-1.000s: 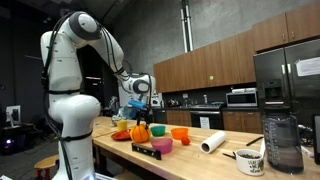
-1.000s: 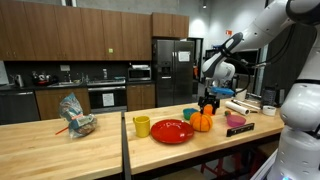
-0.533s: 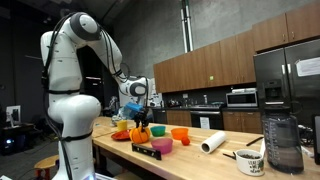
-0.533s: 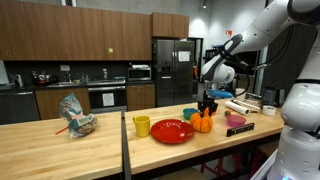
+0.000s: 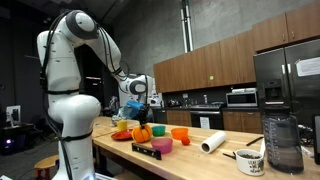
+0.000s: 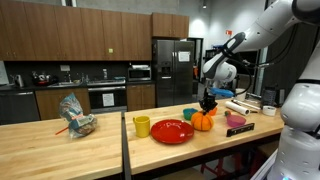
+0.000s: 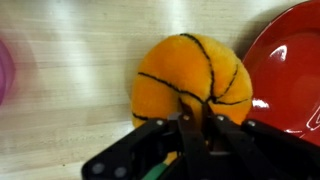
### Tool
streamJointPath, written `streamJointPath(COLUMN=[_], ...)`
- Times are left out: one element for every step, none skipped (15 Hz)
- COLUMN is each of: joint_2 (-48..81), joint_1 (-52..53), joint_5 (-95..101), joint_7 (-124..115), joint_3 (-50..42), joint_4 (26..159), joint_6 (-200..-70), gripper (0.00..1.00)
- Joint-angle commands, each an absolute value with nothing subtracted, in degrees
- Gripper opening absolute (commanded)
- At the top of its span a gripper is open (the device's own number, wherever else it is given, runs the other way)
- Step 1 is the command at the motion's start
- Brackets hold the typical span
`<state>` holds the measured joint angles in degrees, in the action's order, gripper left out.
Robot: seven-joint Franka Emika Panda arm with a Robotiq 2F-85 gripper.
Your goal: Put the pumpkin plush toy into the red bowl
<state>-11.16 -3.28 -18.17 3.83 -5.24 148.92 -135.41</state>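
I will next lift the pumpkin in my gripper, move it outward over the orange bowl and lower it to let it go, because the toy is still outside that bowl.
The pumpkin plush toy (image 7: 190, 80) is a ribbed orange ball resting on the wooden counter, seen in both exterior views (image 5: 141, 132) (image 6: 203, 121). My gripper (image 7: 197, 126) comes straight down onto its top and is shut, the fingers pinching the spot where the dark ribs meet; the stem is hidden between them. In the exterior views the gripper (image 5: 141, 120) (image 6: 208, 108) sits right above the toy. The orange bowl (image 5: 180, 133) stands on the counter a short way from the pumpkin, empty as far as I can see.
A flat red plate (image 6: 172, 131) (image 7: 290, 60) lies beside the pumpkin. A pink container (image 5: 161, 145), a teal bowl (image 6: 189, 114), a yellow cup (image 6: 142, 126), a paper roll (image 5: 212, 143), a mug (image 5: 249, 161) and a water bottle (image 5: 283, 143) share the counter.
The jaws have closed on the top of the pumpkin plush toy; a second ago they stood open around it. The arm has barely moved.
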Motion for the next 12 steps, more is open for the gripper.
streamJointPath(joint_2=[-14.04, -14.33, -14.63, -14.87, -15.08, -15.17, -15.02, -14.77, -14.27, -13.94, -13.5, -13.08], joint_1=[-4.45, -4.81, -5.13, -5.49, -6.06, -6.5, -7.02, -7.5, -8.04, -8.43, -8.87, -9.21], joint_5=[-17.46, -17.35, -17.39, -17.54, -17.27, -17.16, -17.18, -17.18, -16.91, -16.88, -16.61, -16.55], joint_7=[3.12, 3.07, 2.98, 2.64, 1.5, 0.74, -0.28, -1.11, -2.19, -2.87, -3.68, -4.08], joint_3=[-6.49, -6.82, -7.16, -7.48, -7.67, -7.86, -8.15, -8.43, -8.66, -8.93, -9.15, -9.46], joint_4=[148.98, 148.6, 148.23, 147.93, 147.58, 147.26, 146.55, 145.91, 144.95, 144.05, 142.93, 141.8], joint_6=[-134.88, -134.88, -135.07, -135.73, -136.94, -137.9, -138.29, -138.61, -138.93, -138.86, -138.54, -138.1], gripper=[0.02, 0.01, 0.02, 0.02, 0.02, 0.02, 0.02, 0.02, 0.02, 0.02, 0.02, 0.02])
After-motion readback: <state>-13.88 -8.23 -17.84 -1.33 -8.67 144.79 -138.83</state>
